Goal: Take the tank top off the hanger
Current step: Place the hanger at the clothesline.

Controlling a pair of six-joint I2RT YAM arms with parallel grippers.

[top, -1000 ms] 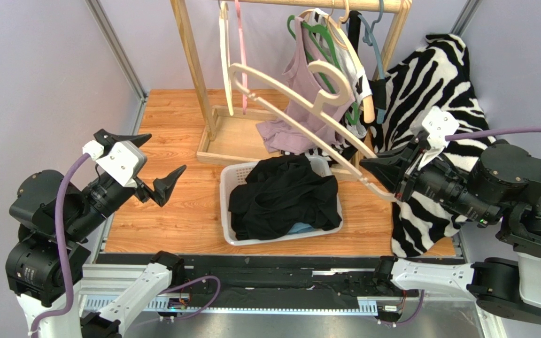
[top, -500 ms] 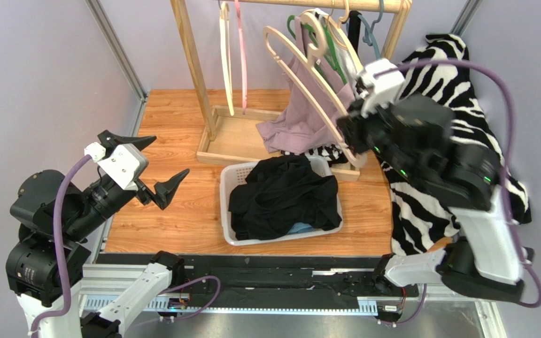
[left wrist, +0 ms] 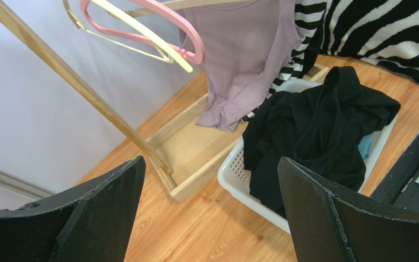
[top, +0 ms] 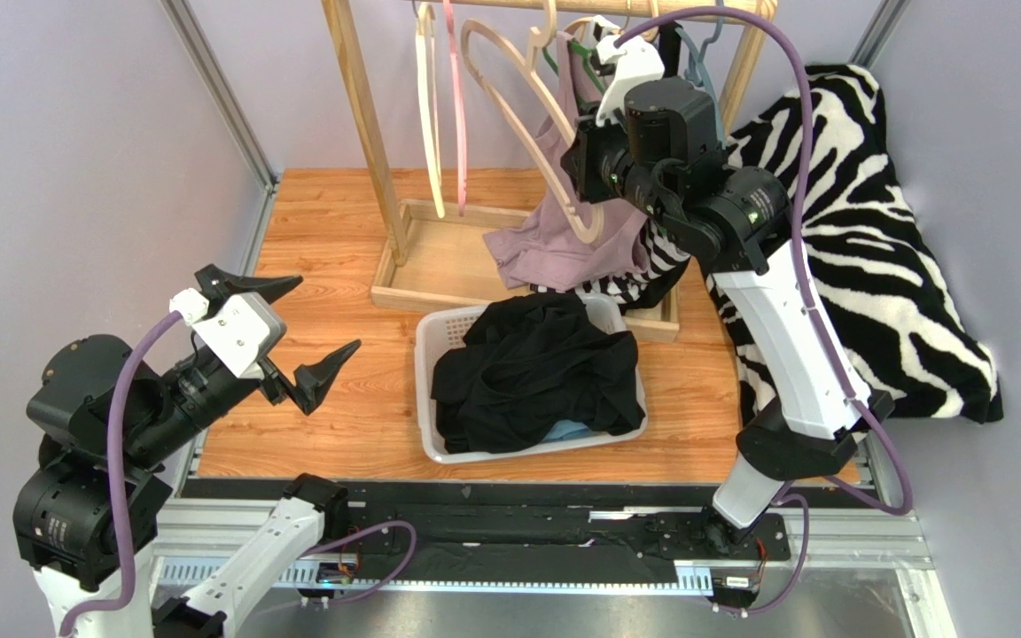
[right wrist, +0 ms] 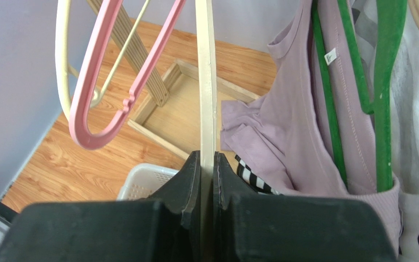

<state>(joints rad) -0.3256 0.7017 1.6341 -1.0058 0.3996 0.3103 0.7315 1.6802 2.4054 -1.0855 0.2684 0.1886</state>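
Observation:
The lilac tank top hangs close beside the empty cream hanger, so my right gripper carries that hanger along the rack's bar toward the pink hanger next.
My right gripper (top: pixel 588 156) is raised to the rack rail and is shut on the bar of an empty cream hanger (top: pixel 513 96). The right wrist view shows the jaws (right wrist: pixel 207 164) clamped on that bar (right wrist: pixel 206 82). A lilac tank top (top: pixel 567 226) hangs beside it on a green hanger (right wrist: pixel 382 82); it also shows in the right wrist view (right wrist: pixel 299 142) and the left wrist view (left wrist: pixel 250 60). A black garment (top: pixel 536 370) lies heaped in the white basket (top: pixel 431 348). My left gripper (top: pixel 286 332) is open and empty over the table's left side (left wrist: pixel 211 188).
A wooden rack with a post (top: pixel 367 133) and a base tray (top: pixel 443 263) stands at the back. A pink hanger (right wrist: pixel 113 82) and another cream hanger (top: pixel 423 106) hang on the rail. A zebra-print blanket (top: pixel 862 253) drapes at the right.
My right arm has swung left and toward the back from the table's right side to the rail, carrying the cream hanger with it. The left gripper has barely moved.

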